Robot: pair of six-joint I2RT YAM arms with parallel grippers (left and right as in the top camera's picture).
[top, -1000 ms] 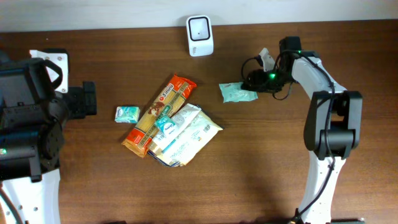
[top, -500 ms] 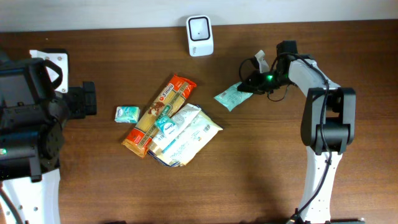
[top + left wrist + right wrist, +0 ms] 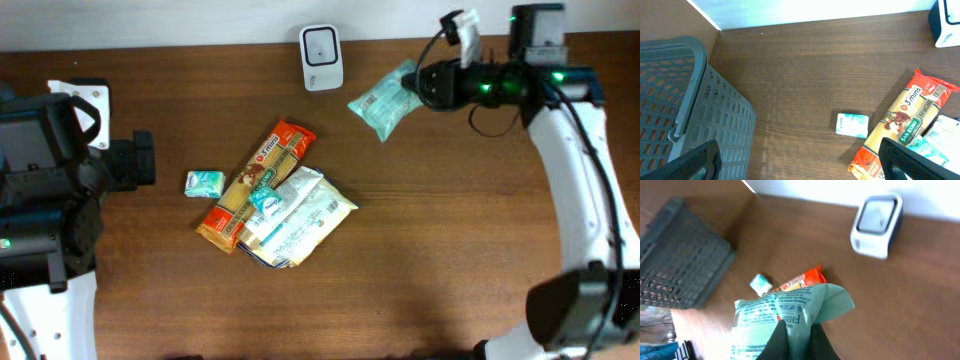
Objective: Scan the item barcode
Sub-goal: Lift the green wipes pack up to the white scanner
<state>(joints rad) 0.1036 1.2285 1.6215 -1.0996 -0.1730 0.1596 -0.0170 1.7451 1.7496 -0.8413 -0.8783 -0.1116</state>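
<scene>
I will next move my right gripper across via the scanner [image 3: 321, 57] to bare wood clear of the pile, below it and to its right in the overhead view, then lower and release.
A mint-green packet [image 3: 383, 101] hangs above the table, to the right of the white barcode scanner [image 3: 321, 57]. My right gripper [image 3: 424, 86] is shut on its right end. In the right wrist view the dark fingers [image 3: 777, 341] pinch a fold of the packet [image 3: 785, 311], printed side toward the camera, and the scanner [image 3: 876, 226] stands farther off at the upper right. My left gripper [image 3: 801, 162] is open over bare wood with nothing between its fingers.
A pile lies mid-table: an orange pasta pack [image 3: 258, 185], a white packet [image 3: 302, 215] and a small teal packet [image 3: 204, 183] to its left. A grey mesh basket [image 3: 685, 110] stands at the far left beside the left arm.
My right gripper closed on the mint-green packet, lifted it off the table and carried it toward the back, beside the scanner. The left arm has not moved.
</scene>
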